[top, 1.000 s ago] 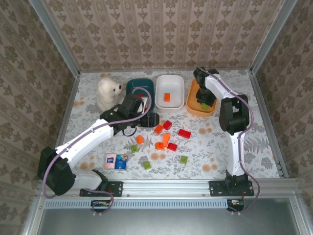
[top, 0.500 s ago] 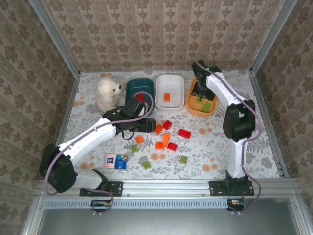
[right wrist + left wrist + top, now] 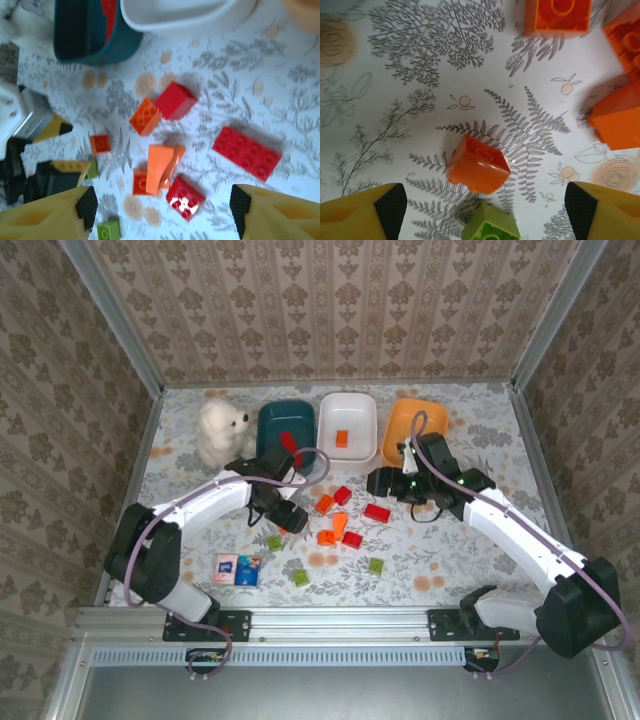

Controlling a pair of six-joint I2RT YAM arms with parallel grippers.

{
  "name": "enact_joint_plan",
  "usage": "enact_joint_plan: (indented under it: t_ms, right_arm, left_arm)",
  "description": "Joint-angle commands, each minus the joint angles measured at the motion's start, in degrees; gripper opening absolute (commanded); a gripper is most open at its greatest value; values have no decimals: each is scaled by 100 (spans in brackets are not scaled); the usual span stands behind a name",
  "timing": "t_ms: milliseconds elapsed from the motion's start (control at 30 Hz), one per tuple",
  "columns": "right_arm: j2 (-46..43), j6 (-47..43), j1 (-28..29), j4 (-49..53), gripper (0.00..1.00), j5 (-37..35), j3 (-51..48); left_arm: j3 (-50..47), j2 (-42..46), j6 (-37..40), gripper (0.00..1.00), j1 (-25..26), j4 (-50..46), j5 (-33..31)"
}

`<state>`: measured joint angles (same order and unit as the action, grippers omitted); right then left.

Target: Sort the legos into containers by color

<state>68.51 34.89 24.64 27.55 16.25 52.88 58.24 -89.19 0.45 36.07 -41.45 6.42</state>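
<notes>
My left gripper should go down until its spread fingers are on either side of the small orange lego below, beside the lime green lego, before it closes.
My left gripper [image 3: 288,515] hangs open over a small orange lego [image 3: 478,163] lying on its side, with a lime green lego [image 3: 491,226] just beside it; its fingers [image 3: 390,207] stand wide apart. My right gripper [image 3: 381,482] is open too, above the pile: a red oblong lego [image 3: 246,152], a red square lego [image 3: 185,197] and an orange piece [image 3: 162,165] lie below it. At the back stand the teal bowl [image 3: 287,420] holding a red lego, the white bowl [image 3: 348,415] holding an orange lego [image 3: 342,438], and the orange bowl [image 3: 412,415], partly behind the right arm.
A white plush bear [image 3: 220,430] sits left of the teal bowl. A blue-and-pink packet [image 3: 237,569] lies near the front left. Loose green legos [image 3: 375,565] lie near the front. The left gripper's yellow fingers [image 3: 55,170] show in the right wrist view, close to the pile.
My right arm has swung out of the orange bowl and up over the pile in the middle. My left gripper has slid toward the front left, over the small orange lego.
</notes>
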Motion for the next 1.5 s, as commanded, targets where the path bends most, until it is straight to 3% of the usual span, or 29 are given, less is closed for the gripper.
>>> enact_joint_plan:
  t_ms: [0, 200, 433, 667, 800, 933, 1000, 1233, 1467]
  right_arm:
    - [-465, 194, 5, -57, 73, 362, -58]
    - [-716, 376, 6, 32, 74, 265, -154]
    - [-760, 435, 5, 105, 73, 222, -198]
    - [-677, 481, 5, 84, 73, 221, -258]
    - [-633, 493, 5, 41, 73, 226, -237]
    - [-609, 501, 5, 50, 73, 221, -229]
    - [-643, 489, 5, 79, 73, 221, -193]
    - [-1045, 586, -63, -151, 73, 139, 3]
    - [-818, 674, -137, -122, 72, 98, 504]
  left_arm:
    - [269, -332, 595, 84, 61, -151, -74]
    - [282, -705, 785, 80, 151, -64, -342]
    - [153, -972, 651, 67, 324, 8, -560]
    - [216, -1073, 460, 47, 365, -45, -631]
    - [236, -1146, 140, 41, 392, -115, -615]
    - [280, -1070, -112, 25, 473, -133, -711]
    - [419, -922, -258, 24, 474, -181, -720]
    - [2031, -724, -926, 21, 375, -568, -559]
    - [4220, -2249, -1043, 20, 295, -649, -377]
